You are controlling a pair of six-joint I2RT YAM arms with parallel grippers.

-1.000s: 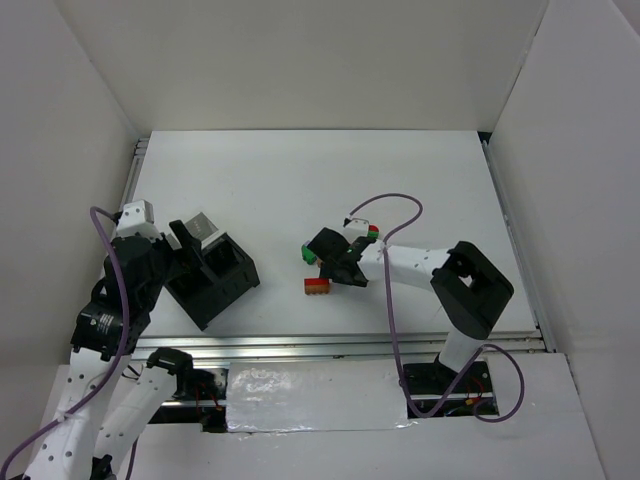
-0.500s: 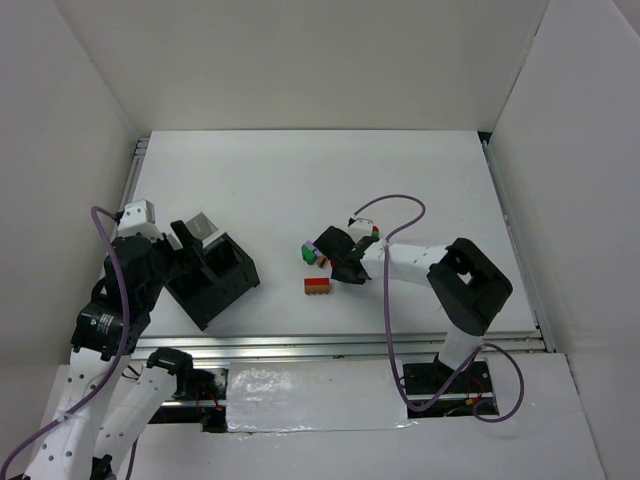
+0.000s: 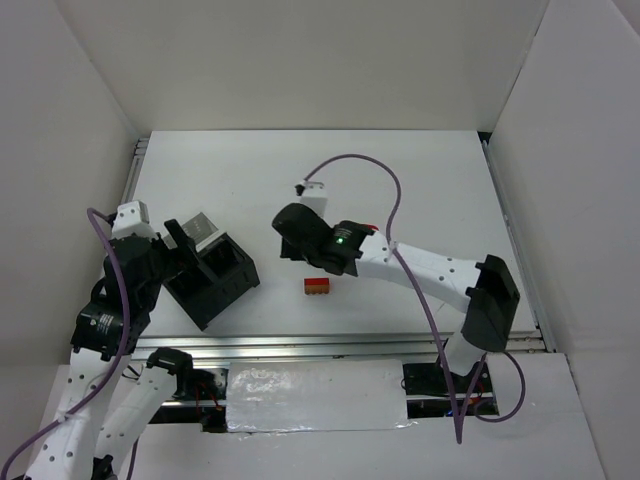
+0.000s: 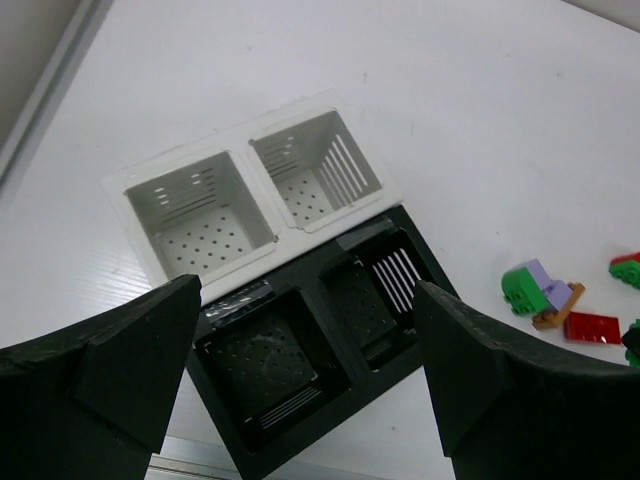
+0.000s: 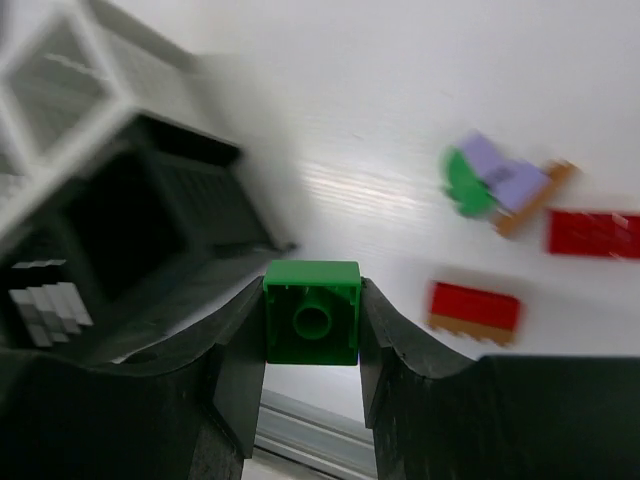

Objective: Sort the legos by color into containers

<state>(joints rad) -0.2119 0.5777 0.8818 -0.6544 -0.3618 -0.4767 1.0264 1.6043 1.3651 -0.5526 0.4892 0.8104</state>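
I will move the green lego to the left in the top view with my right gripper next, over the black compartment nearest the loose legos, because that compartment is empty.
My right gripper [image 5: 312, 330] is shut on a small green lego [image 5: 312, 313] and holds it above the table, between the lego pile and the black box [image 5: 130, 235]. In the top view it [image 3: 288, 243] hangs just right of the box [image 3: 215, 285]. A green and lilac stack [image 5: 495, 185], a flat red brick [image 5: 593, 232] and a red-on-tan brick [image 5: 475, 307] lie on the table. My left gripper [image 4: 305, 330] is open and empty over the box's two black compartments [image 4: 265, 365]; two white compartments [image 4: 195, 215] adjoin them.
The red-on-tan brick [image 3: 318, 287] lies alone in front of my right arm in the top view; the other loose legos are hidden under that arm, except for a red one peeking out behind it. White walls enclose the table. A metal rail [image 3: 340, 347] runs along the near edge.
My right arm has swung left from the lego pile towards the black box, carrying the green lego. My left arm has moved slightly left.
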